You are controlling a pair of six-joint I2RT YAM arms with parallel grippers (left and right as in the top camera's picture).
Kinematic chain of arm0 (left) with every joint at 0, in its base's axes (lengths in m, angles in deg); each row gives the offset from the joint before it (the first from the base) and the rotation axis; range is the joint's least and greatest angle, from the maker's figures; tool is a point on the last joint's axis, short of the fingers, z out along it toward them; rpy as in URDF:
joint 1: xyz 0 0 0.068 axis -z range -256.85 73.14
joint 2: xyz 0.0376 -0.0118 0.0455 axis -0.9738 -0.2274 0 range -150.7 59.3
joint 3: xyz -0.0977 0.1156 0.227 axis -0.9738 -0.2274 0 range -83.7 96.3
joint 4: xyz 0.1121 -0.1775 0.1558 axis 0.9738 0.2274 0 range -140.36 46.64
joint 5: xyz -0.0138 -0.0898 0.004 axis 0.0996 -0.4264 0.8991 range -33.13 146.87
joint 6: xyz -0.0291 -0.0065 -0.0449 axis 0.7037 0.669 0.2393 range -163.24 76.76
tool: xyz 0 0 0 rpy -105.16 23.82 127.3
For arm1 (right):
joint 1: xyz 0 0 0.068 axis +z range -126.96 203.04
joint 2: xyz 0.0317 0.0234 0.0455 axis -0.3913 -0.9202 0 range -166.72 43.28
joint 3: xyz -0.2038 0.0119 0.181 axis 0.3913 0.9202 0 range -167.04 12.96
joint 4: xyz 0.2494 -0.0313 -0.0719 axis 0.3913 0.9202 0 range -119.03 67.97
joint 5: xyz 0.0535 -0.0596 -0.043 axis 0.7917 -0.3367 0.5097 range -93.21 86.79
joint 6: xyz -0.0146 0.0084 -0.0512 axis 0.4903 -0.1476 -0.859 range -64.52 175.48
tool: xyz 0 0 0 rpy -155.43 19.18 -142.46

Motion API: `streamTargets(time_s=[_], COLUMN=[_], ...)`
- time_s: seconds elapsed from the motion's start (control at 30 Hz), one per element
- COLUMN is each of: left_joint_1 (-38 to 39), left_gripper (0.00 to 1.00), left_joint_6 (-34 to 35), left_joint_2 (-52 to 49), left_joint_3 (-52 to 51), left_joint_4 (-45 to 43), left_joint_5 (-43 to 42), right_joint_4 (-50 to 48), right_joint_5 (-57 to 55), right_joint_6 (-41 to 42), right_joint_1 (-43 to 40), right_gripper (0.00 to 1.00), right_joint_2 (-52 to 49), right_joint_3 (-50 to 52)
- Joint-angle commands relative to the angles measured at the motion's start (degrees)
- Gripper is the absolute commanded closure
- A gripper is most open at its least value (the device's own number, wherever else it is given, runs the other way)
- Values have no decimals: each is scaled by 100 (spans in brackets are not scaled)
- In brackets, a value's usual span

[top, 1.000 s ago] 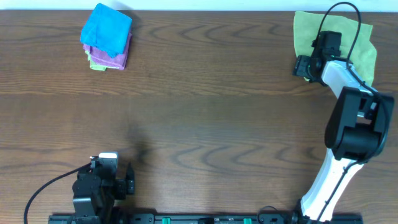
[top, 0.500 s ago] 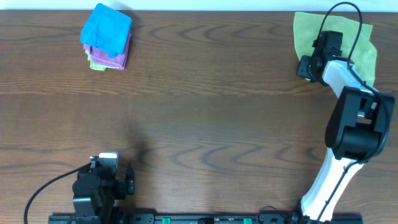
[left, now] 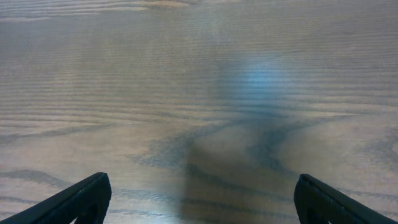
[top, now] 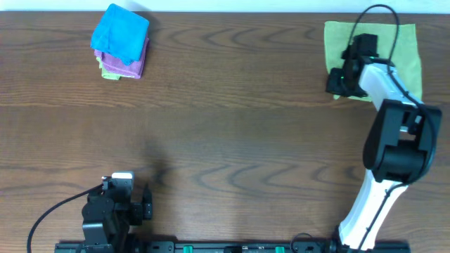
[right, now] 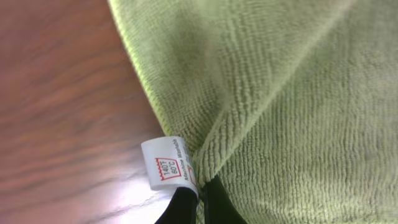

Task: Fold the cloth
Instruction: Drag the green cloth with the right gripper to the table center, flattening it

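Observation:
Next, my right gripper drags the far-corner cloth back and to the left in the overhead view, then releases it on the table's middle, which lies bare and open.
The cloth [top: 404, 49], a light green towel, lies at the table's far right corner. In the right wrist view the cloth [right: 292, 93] fills most of the picture, and its white tag [right: 166, 163] hangs at the edge. My right gripper [right: 200, 199] is shut on that edge right beside the tag, with a fold of the fabric pinched between its dark fingertips. From overhead the right gripper [top: 336, 84] sits at the cloth's near left corner. My left gripper [left: 202, 193] hangs open over bare wood, and it shows overhead as the left gripper [top: 121, 181] near the front left.
A bright blue cloth [top: 121, 33] lies on top of a purple cloth [top: 133, 65] in a small stack at the far left. The right arm's black cable [top: 383, 14] loops over the green towel. Brown wooden table [top: 232, 126] lies between them.
My right gripper has shut on the cloth's edge by the tag and shifted a little left. The cloth's outline has moved left with it. The left arm has not moved.

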Motion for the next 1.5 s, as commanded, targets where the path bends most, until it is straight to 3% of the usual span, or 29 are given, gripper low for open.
streamTargets(time_s=[0.0,0.63,1.27,1.3,1.37,1.47], left_joint_1=[24,24,24,24,24,24], left_gripper=[5,5,5,5,5,5], left_joint_6=[-37,-39,-37,-37,-37,-37], left_joint_2=[33,33,33,33,33,33], left_joint_3=[-17,-17,-17,-17,-17,-17], left_joint_4=[63,63,63,63,63,63], left_joint_5=[63,63,63,63,63,66], right_joint_4=[339,1211,1368,1370,1366,1322], right_joint_5=[570,1137,1349,1349,1351,1434], right_joint_6=[-55,-31,765,765,765,728], right_joint_1=[575,2881,5285,5342,5414,5473], right_gripper=[99,99,98,94,71,59], right_joint_2=[-188,525,540,555,610,789], right_joint_3=[162,164,164,162,162,162])
